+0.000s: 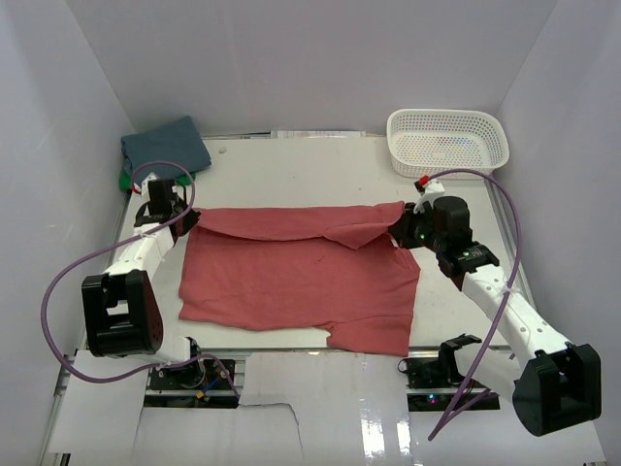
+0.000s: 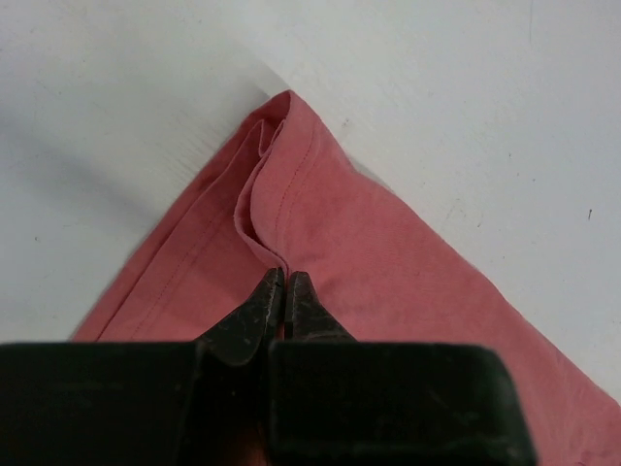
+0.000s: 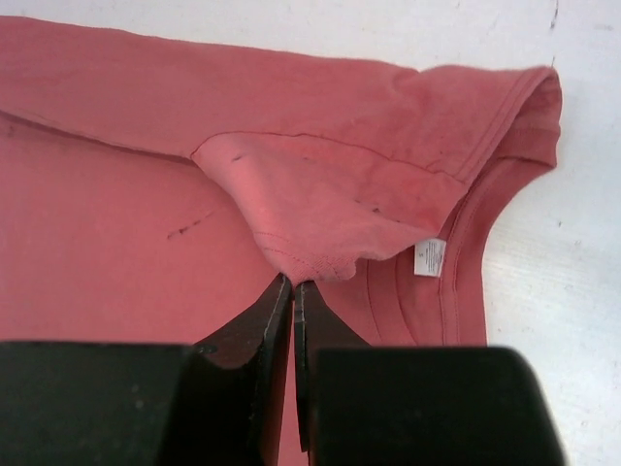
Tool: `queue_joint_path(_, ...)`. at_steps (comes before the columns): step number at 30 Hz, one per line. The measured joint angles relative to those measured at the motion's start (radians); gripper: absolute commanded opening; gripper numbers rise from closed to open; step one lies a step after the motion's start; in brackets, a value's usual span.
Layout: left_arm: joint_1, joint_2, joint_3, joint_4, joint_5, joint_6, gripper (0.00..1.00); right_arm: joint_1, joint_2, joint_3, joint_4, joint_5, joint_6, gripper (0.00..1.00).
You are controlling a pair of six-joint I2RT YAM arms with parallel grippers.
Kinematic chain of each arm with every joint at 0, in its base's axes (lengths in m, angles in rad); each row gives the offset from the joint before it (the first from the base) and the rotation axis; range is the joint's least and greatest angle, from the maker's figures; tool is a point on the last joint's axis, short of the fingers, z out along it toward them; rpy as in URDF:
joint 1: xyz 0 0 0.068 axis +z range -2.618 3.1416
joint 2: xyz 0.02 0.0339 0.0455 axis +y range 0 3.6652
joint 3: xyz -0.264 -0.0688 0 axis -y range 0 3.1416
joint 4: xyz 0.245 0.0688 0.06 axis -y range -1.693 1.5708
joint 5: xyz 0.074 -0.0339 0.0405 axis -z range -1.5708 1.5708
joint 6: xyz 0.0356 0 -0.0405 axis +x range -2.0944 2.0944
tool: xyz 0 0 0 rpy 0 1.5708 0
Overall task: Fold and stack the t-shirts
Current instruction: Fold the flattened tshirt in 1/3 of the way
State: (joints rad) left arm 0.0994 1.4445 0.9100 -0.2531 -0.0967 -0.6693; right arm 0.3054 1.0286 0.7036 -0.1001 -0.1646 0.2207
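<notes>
My left gripper needs to move back along the t-shirt's bottom hem first, to lay the held corner of the t-shirt onto the t-shirt, because the folded part gets narrower at this end of the t-shirt.
The coral-red t-shirt (image 1: 291,277) lies spread across the middle of the table, its far edge folded over toward me. My left gripper (image 1: 190,219) is shut on the shirt's far left corner (image 2: 277,194). My right gripper (image 1: 400,231) is shut on the far right edge, pinching a fold of cloth (image 3: 310,209) beside the small white label (image 3: 429,256). A folded slate-blue t-shirt (image 1: 165,146) lies at the far left corner on top of a bright green t-shirt (image 1: 125,180), of which only a sliver shows.
A white mesh basket (image 1: 447,143) stands at the far right corner. The white table (image 1: 310,165) has bare surface behind the shirt. White walls close in on the left, back and right.
</notes>
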Motion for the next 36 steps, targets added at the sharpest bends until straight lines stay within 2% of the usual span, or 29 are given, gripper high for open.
queue_joint_path(15,0.0,0.014,-0.021,-0.076,-0.026,-0.021,0.0,0.016,0.051,-0.013,-0.214,0.087,0.114,0.08)
queue_joint_path(16,0.0,0.021,-0.026,-0.08,-0.027,-0.021,0.01,0.016,0.064,-0.013,-0.226,0.088,0.119,0.1)
queue_joint_path(19,0.0,0.055,-0.038,-0.088,-0.03,-0.028,0.18,0.017,0.113,-0.012,-0.267,0.092,0.136,0.27)
queue_joint_path(21,0.0,0.088,-0.042,-0.094,-0.03,-0.035,0.19,0.018,0.15,-0.006,-0.298,0.097,0.142,0.29)
queue_joint_path(24,0.0,0.127,-0.046,-0.107,-0.027,-0.051,0.22,0.018,0.189,0.007,-0.335,0.109,0.146,0.38)
queue_joint_path(26,0.002,0.147,-0.046,-0.115,-0.026,-0.062,0.24,0.018,0.203,0.024,-0.36,0.118,0.15,0.56)
queue_joint_path(28,0.003,0.155,-0.045,-0.119,-0.024,-0.073,0.41,0.018,0.214,0.05,-0.386,0.136,0.15,0.75)
queue_joint_path(30,0.003,0.155,-0.039,-0.126,-0.022,-0.077,0.55,0.018,0.218,0.079,-0.408,0.16,0.149,0.78)
queue_joint_path(33,0.002,0.154,-0.021,-0.146,-0.03,-0.088,0.69,0.018,0.218,0.121,-0.426,0.192,0.146,0.79)
queue_joint_path(36,0.003,0.143,-0.002,-0.182,-0.055,-0.089,0.7,0.018,0.219,0.168,-0.432,0.217,0.146,0.79)
